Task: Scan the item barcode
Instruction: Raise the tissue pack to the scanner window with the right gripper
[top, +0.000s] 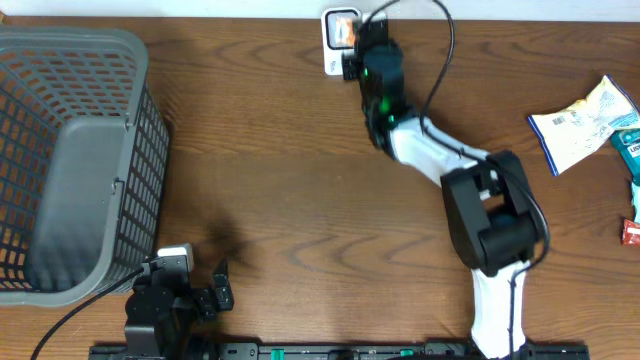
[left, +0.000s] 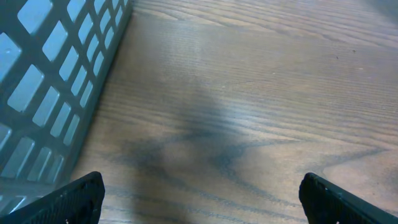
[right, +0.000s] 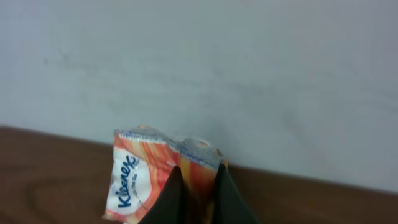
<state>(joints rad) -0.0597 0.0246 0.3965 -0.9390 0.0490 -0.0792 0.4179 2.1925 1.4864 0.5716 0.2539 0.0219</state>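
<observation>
I will next swing my right gripper back to bare wood beside the small red item (top: 590, 203), since that release spot is to the gripper's right in the overhead view.
An orange and white Kleenex tissue pack (right: 140, 177) is pinched between the dark fingers of my right gripper (right: 198, 180), which is shut on its right side. The pack hangs close to a pale wall at the table's far edge. From overhead the pack (top: 341, 28) shows at the top centre, with the right gripper (top: 352, 45) stretched out to it. No barcode shows on the faces in view. My left gripper (left: 200, 186) is wide open over bare wood with nothing between its fingers; it sits at the near left (top: 224, 283).
A grey mesh basket (top: 70, 150) stands at the left, close to the left gripper, with its wall (left: 43, 81) in the left wrist view. A white and yellow snack packet (top: 585, 125), a teal item (top: 630, 150) and a small red item (top: 632, 232) lie at the right edge.
</observation>
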